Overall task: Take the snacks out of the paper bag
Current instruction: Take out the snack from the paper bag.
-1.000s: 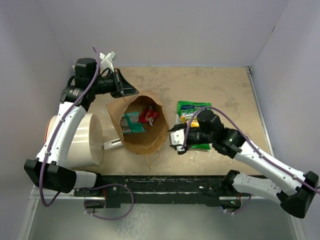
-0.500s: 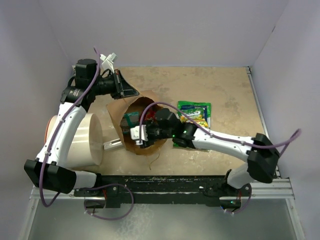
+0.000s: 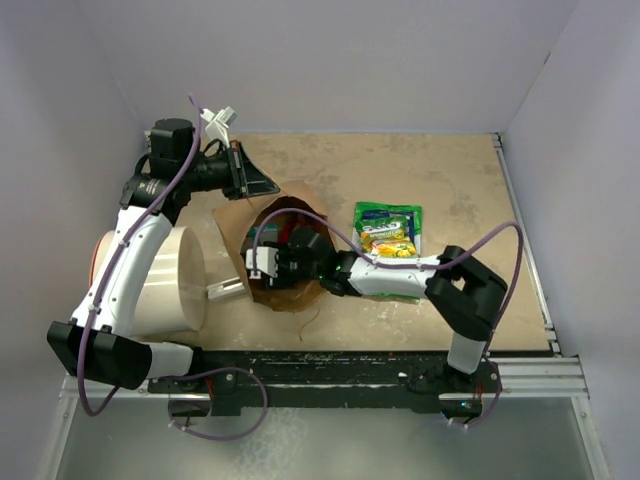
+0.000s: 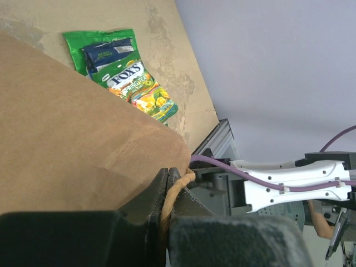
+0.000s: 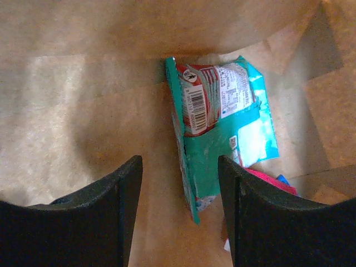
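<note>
The right gripper slides deeper into the bag [image 3: 248, 215] next, onto the teal packet's long edge near the barcode, since that edge is still beyond its fingertips, in line with the gap between its open fingers.
The brown paper bag [image 3: 248, 215] lies open on the table; its side also fills the left wrist view [image 4: 72, 139]. My left gripper [image 4: 169, 178] is shut on the bag's twisted paper handle [image 4: 179, 186] at the bag's far rim [image 3: 262, 184]. My right gripper [image 3: 262, 264] reaches inside the bag, open, jaws still short of the edge of a teal packet [image 5: 222, 122]. A red packet [image 5: 267, 181] lies just beyond it. The large green packet [image 3: 390, 228] lies on the table right of the bag, also in the left wrist view [image 4: 125, 72].
A large white cylinder [image 3: 165, 280] stands left of the bag, with a small white-grey bar [image 3: 225, 289] at its foot. The bag's loose handle [image 3: 305, 318] trails toward the near edge. Walls close in on the left, right and far sides.
My right arm has swung left from beside the green packet into the bag's mouth and gone deeper over the teal packet. The left gripper has kept hold of the handle.
</note>
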Controlling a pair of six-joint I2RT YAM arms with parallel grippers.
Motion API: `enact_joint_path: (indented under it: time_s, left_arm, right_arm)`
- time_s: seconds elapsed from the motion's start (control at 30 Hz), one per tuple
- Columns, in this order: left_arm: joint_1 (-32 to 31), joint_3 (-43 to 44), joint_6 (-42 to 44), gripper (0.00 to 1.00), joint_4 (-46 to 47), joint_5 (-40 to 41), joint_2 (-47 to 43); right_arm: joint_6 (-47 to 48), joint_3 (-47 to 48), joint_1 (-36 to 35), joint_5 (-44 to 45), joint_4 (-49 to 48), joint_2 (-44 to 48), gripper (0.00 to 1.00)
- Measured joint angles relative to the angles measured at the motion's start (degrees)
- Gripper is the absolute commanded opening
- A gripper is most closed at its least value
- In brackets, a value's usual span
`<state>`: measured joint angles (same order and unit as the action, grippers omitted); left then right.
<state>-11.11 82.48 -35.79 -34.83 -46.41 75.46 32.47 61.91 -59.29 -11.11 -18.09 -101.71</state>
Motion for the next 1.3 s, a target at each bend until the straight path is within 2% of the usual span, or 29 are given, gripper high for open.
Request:
enact_joint_path:
  time_s: [0.27,0.4,0.63,0.8,0.93,1.3]
  left_arm:
    - [-1.05,0.00,-0.13,0.00,0.04,-0.70,0.55]
    - [-1.18,0.00,-0.15,0.00,0.11,-1.03,0.57]
    - [-1.29,0.00,-0.15,0.00,0.24,-1.05,0.55]
    - [-1.29,0.00,-0.04,0.00,-0.02,-0.85,0.55]
    - [-1.29,0.02,0.00,0.00,0.00,-0.66,0.55]
    - [-1.29,0.02,0.02,0.00,0.04,0.42,0.55]
  right_arm:
    - [-1.05,0.74,0.92,2.80,-3.48,-5.99,0.62]
    - [-0.87,3.04,1.77,3.91,-3.82,-8.33,0.59]
    - [-0.55,8.15,2.84,4.11,-4.04,-12.41,0.24]
    - [0.76,8.24,3.39,3.72,-2.54,-12.07,0.01]
    - [1.99,7.06,3.54,2.58,-0.35,-9.22,0.00]
    - [5.01,2.05,3.63,-3.58,8.68,6.16,0.00]
